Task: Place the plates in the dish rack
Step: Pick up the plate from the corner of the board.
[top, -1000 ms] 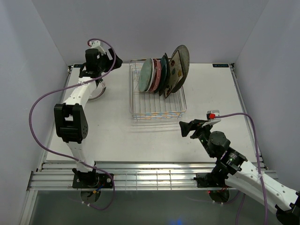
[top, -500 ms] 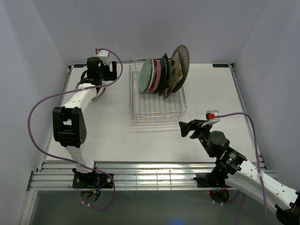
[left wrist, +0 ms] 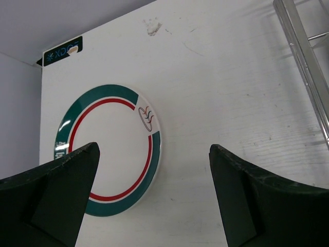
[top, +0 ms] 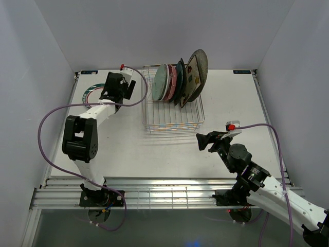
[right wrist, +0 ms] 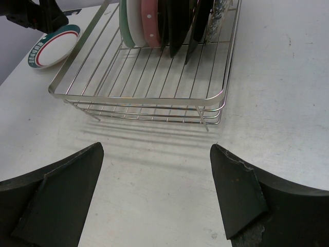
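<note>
My open left gripper will next lower around the white plate's rack-side rim (left wrist: 154,167), which is below it, between its fingers in the wrist view.
The dish rack (top: 173,110) stands at the back middle of the table, with several plates (top: 179,80) upright in its far half. They show along the top of the right wrist view as plates (right wrist: 154,20) in the dish rack (right wrist: 149,82). A white teal-rimmed plate (top: 91,92) lies flat on the table at the back left; it is also the plate (left wrist: 110,134) in the left wrist view. My left gripper (top: 114,91) hovers open over that plate's right side, gripper (left wrist: 154,149) empty. My right gripper (top: 201,141) is open and empty in front of the rack, gripper (right wrist: 157,149).
The rack's left rim (left wrist: 303,51) lies just right of the left gripper. The left arm (right wrist: 33,13) shows beyond the flat plate (right wrist: 51,46) in the right wrist view. Walls close in the table at left, back and right.
The left gripper has swung from the back left corner rightward toward the rack, uncovering the teal-rimmed plate on the table. The right arm has not moved.
</note>
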